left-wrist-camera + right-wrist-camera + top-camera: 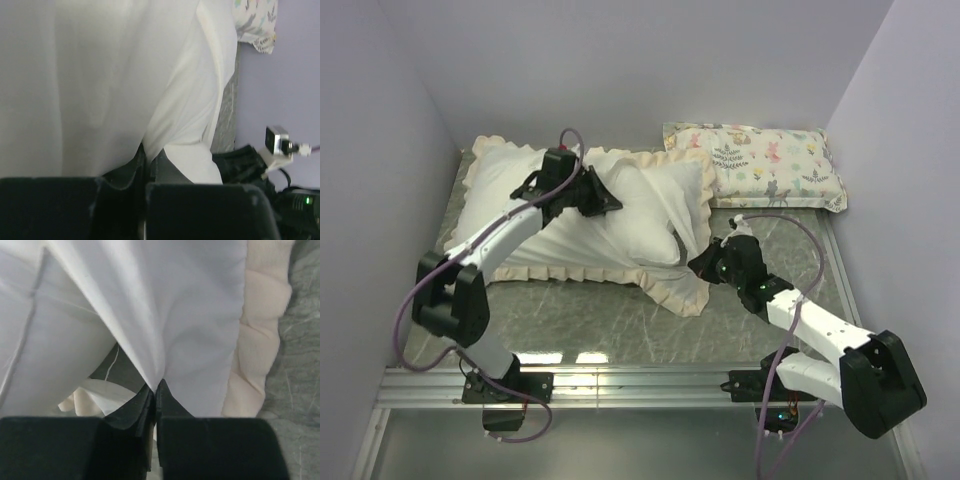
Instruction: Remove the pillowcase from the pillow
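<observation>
I need to drag my left gripper's pinch toward the plump bulge (652,216), where the case gapes, and release, because the bulge lies to the right of my left gripper in the top view.
The pillowcase (642,190) lies across the table's middle, white side up, its cream frill (686,296) all round. My left gripper (610,203) rests on its centre, shut on a pinch of thin white cloth (148,152). At the case's near right corner my right gripper (703,262) is shut on a fold of the same white cloth (156,385), just beside the frill (260,340). A plump white bulge with a seam, the pillow (45,355), shows to the left of that fold. Most of the pillow is hidden inside the case.
A pastel animal-print pillow (770,165) lies at the back right against the wall. Walls close in the left, back and right sides. A metal rail (640,375) runs along the near edge by the arm bases. Grey marbled table (620,320) shows in front of the pillowcase.
</observation>
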Available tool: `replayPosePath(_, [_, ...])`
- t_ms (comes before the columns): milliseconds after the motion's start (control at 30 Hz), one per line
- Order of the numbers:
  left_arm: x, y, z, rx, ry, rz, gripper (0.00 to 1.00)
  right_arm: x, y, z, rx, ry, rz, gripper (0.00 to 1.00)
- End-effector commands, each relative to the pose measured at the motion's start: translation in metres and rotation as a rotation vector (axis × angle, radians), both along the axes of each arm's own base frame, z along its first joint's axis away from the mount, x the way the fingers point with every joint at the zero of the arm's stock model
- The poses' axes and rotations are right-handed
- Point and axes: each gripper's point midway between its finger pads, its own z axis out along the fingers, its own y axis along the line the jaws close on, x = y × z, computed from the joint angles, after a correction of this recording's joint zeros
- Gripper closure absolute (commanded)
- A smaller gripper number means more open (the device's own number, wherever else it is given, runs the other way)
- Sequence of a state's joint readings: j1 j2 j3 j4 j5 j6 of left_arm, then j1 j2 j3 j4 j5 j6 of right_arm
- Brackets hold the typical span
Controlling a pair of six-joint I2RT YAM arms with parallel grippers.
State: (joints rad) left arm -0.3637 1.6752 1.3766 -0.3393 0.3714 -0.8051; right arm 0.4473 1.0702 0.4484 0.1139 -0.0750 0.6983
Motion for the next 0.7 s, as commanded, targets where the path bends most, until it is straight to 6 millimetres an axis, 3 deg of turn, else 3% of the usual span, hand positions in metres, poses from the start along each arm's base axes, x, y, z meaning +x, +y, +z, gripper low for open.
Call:
replayPosePath(0, [-0.001, 0.036, 0.049, 0.019, -0.253, 0.109, 0.99, -0.002, -0.02, -0.02, -0.138, 0.081, -0.035, 0.86])
replayPosePath(33, [-0.017, 0.035, 0.028, 0.023, -0.237, 0.097, 1.0, 0.001, -0.019, -0.017, -0.144, 0.076, -0.03, 0.79])
replayPosePath(67, [-0.036, 0.031, 0.041, 0.005, -0.281, 0.084, 1.0, 0.008, -0.016, -0.006, -0.144, 0.051, -0.025, 0.74])
replayPosePath(167, [-0.07, 0.027, 0.01, 0.032, -0.242, 0.054, 1.0, 0.018, -0.012, 0.007, -0.164, 0.021, -0.009, 0.55])
replayPosePath(333, [-0.094, 0.032, -0.011, 0.058, -0.233, 0.075, 0.99, 0.02, 0.002, 0.065, -0.186, -0.15, 0.015, 0.26])
replayPosePath(467, [-0.103, 0.023, -0.01, 0.053, -0.245, 0.064, 0.99, 0.002, 0.032, 0.108, -0.19, -0.283, 0.087, 0.15])
replayPosePath(567, [-0.107, 0.014, -0.006, 0.053, -0.256, 0.047, 1.0, 0.004, 0.047, 0.11, -0.216, -0.281, 0.125, 0.14])
replayPosePath(667, [-0.114, 0.01, -0.003, 0.067, -0.264, 0.036, 0.99, 0.014, 0.055, 0.092, -0.275, -0.238, 0.121, 0.13])
